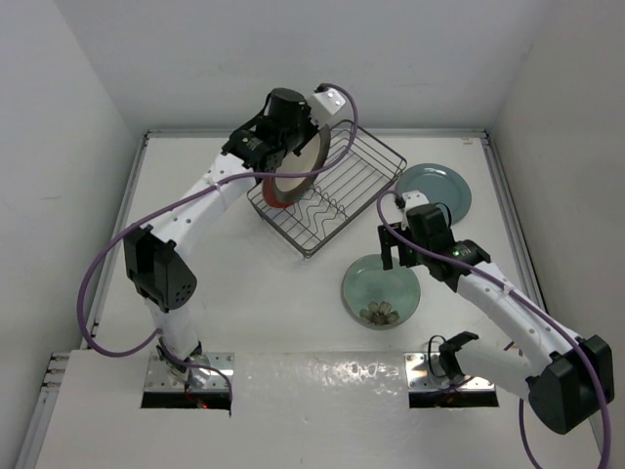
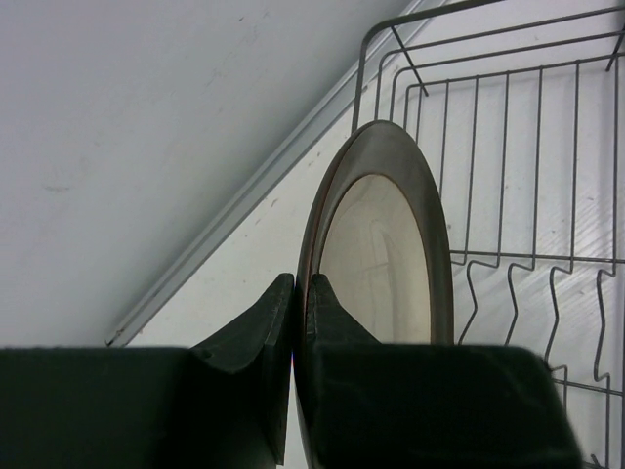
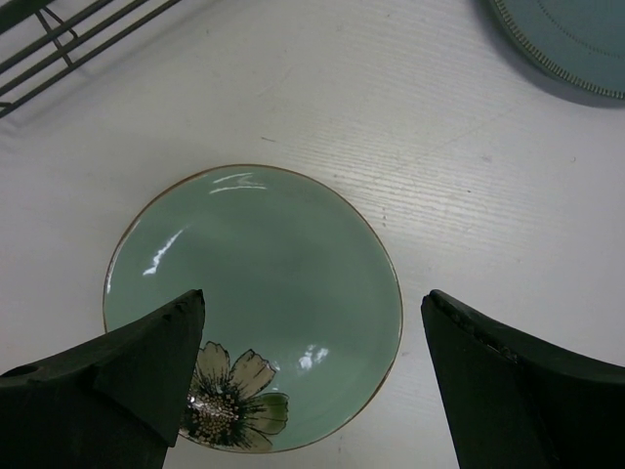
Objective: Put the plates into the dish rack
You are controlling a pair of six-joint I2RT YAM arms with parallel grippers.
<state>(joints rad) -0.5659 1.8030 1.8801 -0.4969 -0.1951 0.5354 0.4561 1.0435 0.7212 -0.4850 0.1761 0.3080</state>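
I need to ease my left gripper down and to the right in the top view next and release at the rack's wavy dividers, since the red plate fills the rack's end.
My left gripper [image 1: 291, 137] [image 2: 300, 288] is shut on the rim of the cream plate with a dark brown rim [image 1: 298, 166] [image 2: 376, 254]. It holds the plate on edge over the left end of the dish rack [image 1: 337, 195] [image 2: 508, 195]. A red plate edge [image 1: 276, 200] shows just below it in the rack. The pale green plate with a flower [image 1: 381, 291] [image 3: 254, 283] lies flat on the table. My right gripper [image 1: 396, 256] [image 3: 314, 298] hovers over it, open and holding nothing. The grey-teal plate [image 1: 437, 189] [image 3: 566, 39] lies flat to the right of the rack.
White walls enclose the table at the back and both sides, with a raised table border [image 2: 254, 195] close behind the rack. The rack's wavy wire dividers [image 2: 527, 269] run to the right of the held plate. Purple cables trail along both arms.
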